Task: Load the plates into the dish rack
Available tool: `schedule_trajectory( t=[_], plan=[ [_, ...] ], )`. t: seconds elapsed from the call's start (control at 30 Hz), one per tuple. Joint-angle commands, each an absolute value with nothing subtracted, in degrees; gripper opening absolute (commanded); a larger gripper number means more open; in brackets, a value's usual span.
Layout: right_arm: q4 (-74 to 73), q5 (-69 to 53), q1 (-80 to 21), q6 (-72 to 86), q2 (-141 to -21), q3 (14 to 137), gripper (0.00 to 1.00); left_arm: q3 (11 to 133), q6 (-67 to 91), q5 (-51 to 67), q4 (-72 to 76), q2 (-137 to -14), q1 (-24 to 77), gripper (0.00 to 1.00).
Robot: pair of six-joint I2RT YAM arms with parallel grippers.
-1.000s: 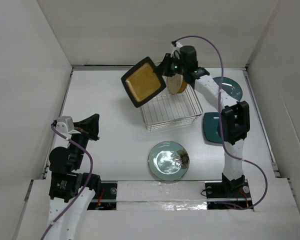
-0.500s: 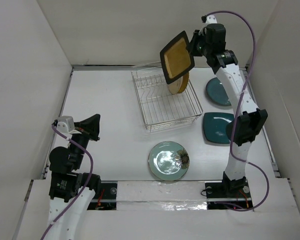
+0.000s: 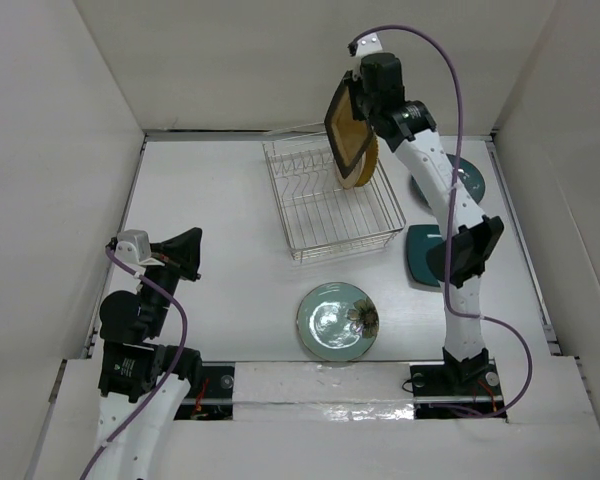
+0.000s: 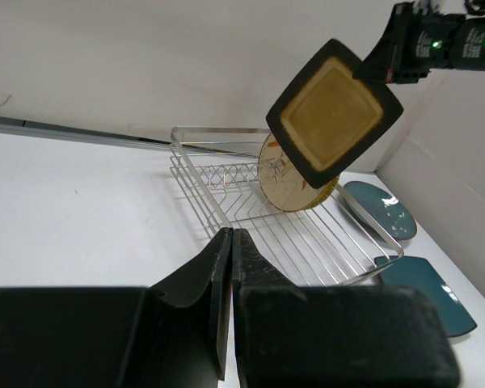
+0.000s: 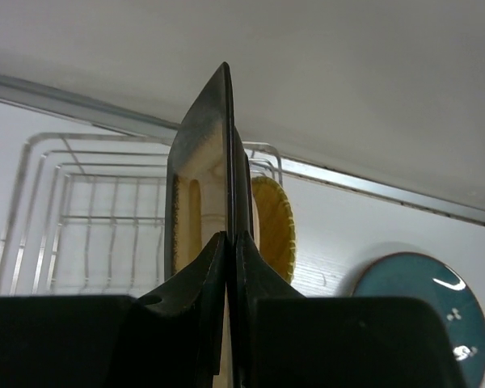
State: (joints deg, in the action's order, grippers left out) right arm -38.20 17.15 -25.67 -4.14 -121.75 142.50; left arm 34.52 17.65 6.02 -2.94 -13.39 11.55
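I will next lower my right gripper to its left in the top view and release, because rack wires beside the round tan plate (image 3: 365, 168) are below it and on that side.
My right gripper (image 3: 363, 100) (image 5: 231, 238) is shut on the rim of the square black-rimmed mustard plate (image 3: 346, 128) (image 5: 196, 182) (image 4: 333, 113). It holds the plate on edge in the air above the far right corner of the silver wire dish rack (image 3: 325, 205) (image 5: 89, 218) (image 4: 307, 242). A round tan plate (image 3: 365, 168) (image 5: 275, 222) (image 4: 276, 174) stands upright in the rack just behind it. A pale green plate (image 3: 338, 320) lies on the table in front of the rack. My left gripper (image 3: 185, 250) (image 4: 231, 234) is shut and empty, far to the left.
A round dark teal plate (image 3: 472, 180) (image 5: 424, 295) (image 4: 380, 208) and a square dark teal plate (image 3: 425, 255) (image 4: 428, 291) lie flat to the right of the rack. White walls enclose the table on three sides.
My right arm has swung the mustard plate from the left of the rack up and around, then to above the rack's far right corner, turning it edge-on. The left arm has not moved.
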Motion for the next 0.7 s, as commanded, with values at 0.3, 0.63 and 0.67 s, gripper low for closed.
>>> schedule_trajectory(
  t=[0.3,0.63,0.67],
  plan=[
    [-27.4,33.0,-28.6,-9.6,-123.5,141.6,0.0,35.7,18.0,7.0,-0.4,-14.0,11.9,0.01],
    [-24.6,30.7,-29.6,-6.6,-126.5,135.6,0.0,35.7,17.9,7.1,-0.5,-14.0,11.9,0.01],
    [-24.4,30.5,-29.6,-6.4,-127.1,135.3,0.0,35.6,17.9,7.1,-0.5,-14.1,11.9,0.01]
  ],
)
